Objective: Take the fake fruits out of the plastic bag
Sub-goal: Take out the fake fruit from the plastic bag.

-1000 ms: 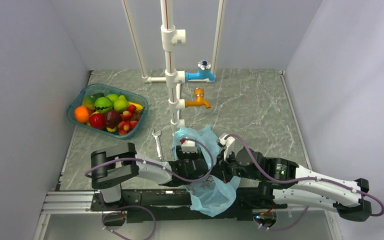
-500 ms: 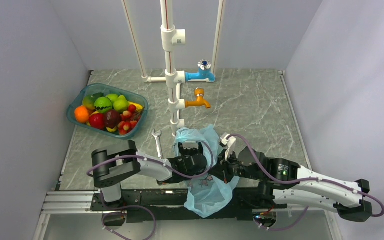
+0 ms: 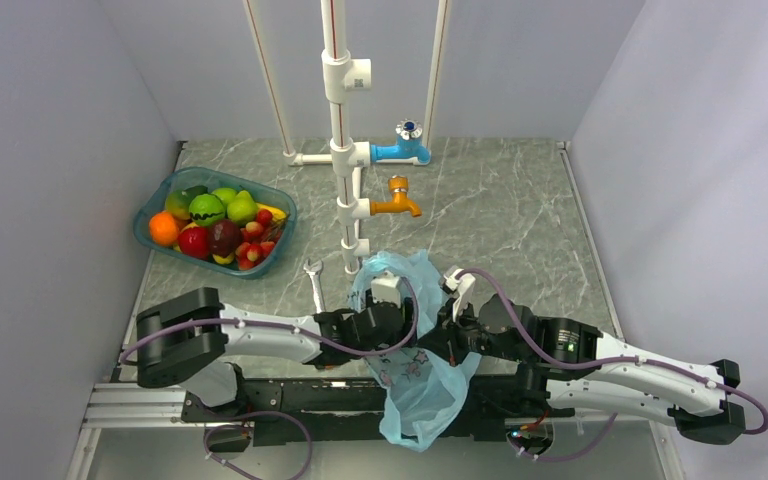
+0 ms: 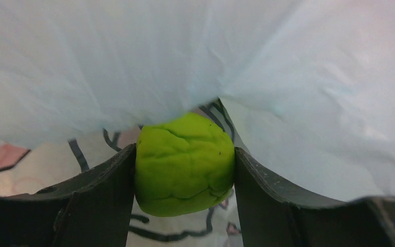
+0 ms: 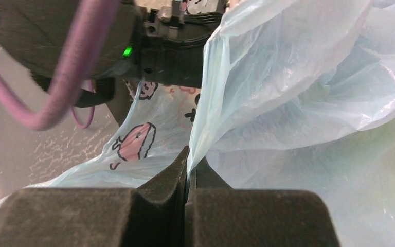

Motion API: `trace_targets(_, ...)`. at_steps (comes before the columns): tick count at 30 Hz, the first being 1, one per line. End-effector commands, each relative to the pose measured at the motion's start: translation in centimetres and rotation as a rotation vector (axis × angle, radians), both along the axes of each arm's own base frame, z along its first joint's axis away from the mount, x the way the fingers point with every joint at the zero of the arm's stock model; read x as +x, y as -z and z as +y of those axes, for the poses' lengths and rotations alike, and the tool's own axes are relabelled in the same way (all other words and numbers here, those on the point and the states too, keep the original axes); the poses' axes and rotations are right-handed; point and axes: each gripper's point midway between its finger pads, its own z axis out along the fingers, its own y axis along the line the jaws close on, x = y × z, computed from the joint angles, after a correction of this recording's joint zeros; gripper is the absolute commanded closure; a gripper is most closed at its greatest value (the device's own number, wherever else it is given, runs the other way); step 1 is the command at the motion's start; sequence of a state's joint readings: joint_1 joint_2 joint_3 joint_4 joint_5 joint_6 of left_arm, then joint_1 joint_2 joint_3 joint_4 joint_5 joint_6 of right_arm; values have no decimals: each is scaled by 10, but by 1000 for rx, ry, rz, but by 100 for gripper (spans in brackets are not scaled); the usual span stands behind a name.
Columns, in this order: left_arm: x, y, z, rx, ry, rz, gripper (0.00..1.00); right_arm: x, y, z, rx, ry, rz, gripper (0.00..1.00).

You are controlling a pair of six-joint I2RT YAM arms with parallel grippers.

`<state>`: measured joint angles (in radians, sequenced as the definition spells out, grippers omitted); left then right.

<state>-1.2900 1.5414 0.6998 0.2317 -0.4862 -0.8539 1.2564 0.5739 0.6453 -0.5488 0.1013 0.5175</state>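
My left gripper rises from the bag [image 3: 422,392] next and carries the green fruit outward over the teal basket's far side [image 3: 225,192]. It releases the green fruit there, since other fruits lie there.
The light-blue plastic bag [image 3: 422,392] with dark cartoon prints lies crumpled between my two arms at the near edge of the table. In the left wrist view my left gripper [image 4: 184,152] is inside the bag [image 4: 293,77], shut on a bright green lumpy fake fruit [image 4: 184,164] held between both fingers. In the top view those fingers are hidden by the bag. My right gripper [image 5: 189,154] is shut on a fold of the bag's edge [image 5: 288,98] and holds it up; it shows in the top view [image 3: 448,340] at the bag's right side.
A teal basket [image 3: 156,205] with several fruits stands at the back left. A small wrench [image 3: 313,283] lies left of the bag. A white pipe stand [image 3: 339,130] with a blue tap [image 3: 406,148] and an orange tap [image 3: 397,198] rises just behind the bag.
The left arm's elbow has swung out to the left and its gripper has risen a little inside the bag. The bag's lower end has sagged down. The right arm has barely moved.
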Motion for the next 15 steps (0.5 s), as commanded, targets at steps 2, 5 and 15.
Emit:
trace_targets(2, -41, -32, -9, -77, 178, 57, 68, 4, -6, 0, 16, 33, -2, 100)
trace_targets(5, -50, -58, -6, -150, 206, 35, 69, 5, -2, -2, 8, 49, 8, 100)
trace_targets(15, -73, -109, 28, -354, 273, -14, 100, 13, 7, -11, -20, 148, 44, 100)
